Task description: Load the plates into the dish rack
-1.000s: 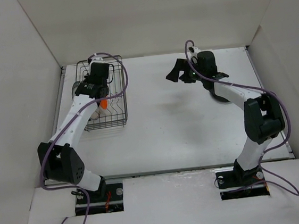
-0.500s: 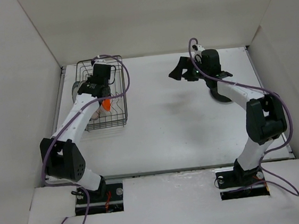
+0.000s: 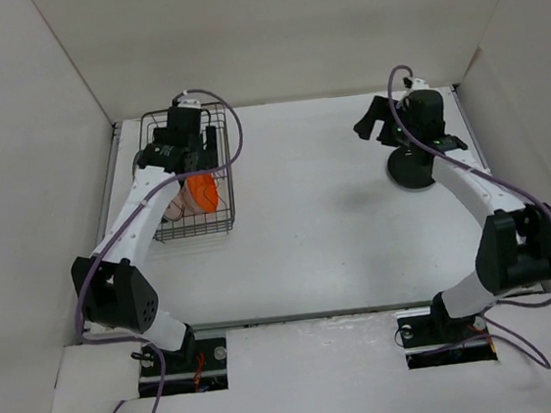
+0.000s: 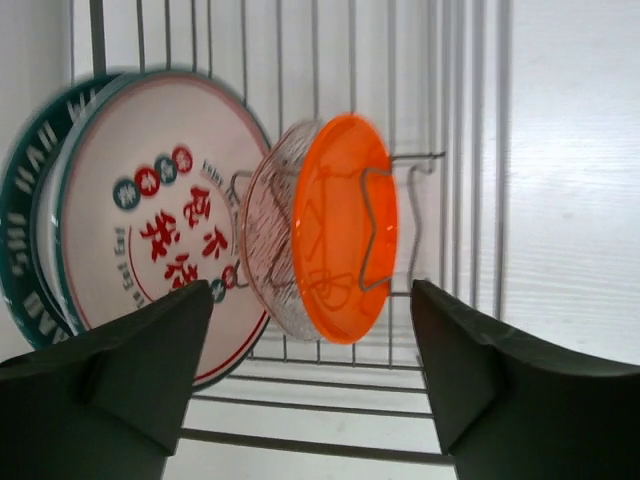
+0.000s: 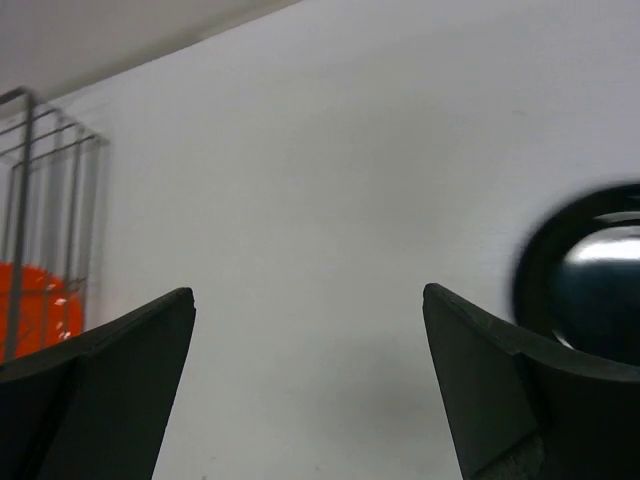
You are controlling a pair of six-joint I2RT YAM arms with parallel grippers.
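Observation:
The black plate (image 3: 411,167) is outside the rack (image 3: 195,233). Next, my right gripper shifts to the right in the top view and lowers to the black plate's wall-side rim.
The black wire dish rack (image 3: 195,233) stands at the far left of the table. In the left wrist view four plates stand on edge between its tines (image 4: 300,395): a green-rimmed plate (image 4: 28,230), a white plate with red marks (image 4: 150,220), a clear glass plate (image 4: 268,240) and an orange plate (image 4: 345,225). My left gripper (image 3: 195,161) (image 4: 310,290) hangs open just above the orange plate, touching nothing. A black plate (image 3: 411,167) (image 5: 590,275) lies flat at the far right. My right gripper (image 3: 368,126) (image 5: 306,292) is open over bare table just left of it.
White walls enclose the table on the left, back and right. The rack's wire sides (image 5: 50,190) stand below the left gripper. Bare white tabletop (image 3: 316,212) lies between the rack and the black plate.
My left gripper opened and let go of the orange plate, which now stands in the rack. The right arm swung right, nearer the black plate, still open.

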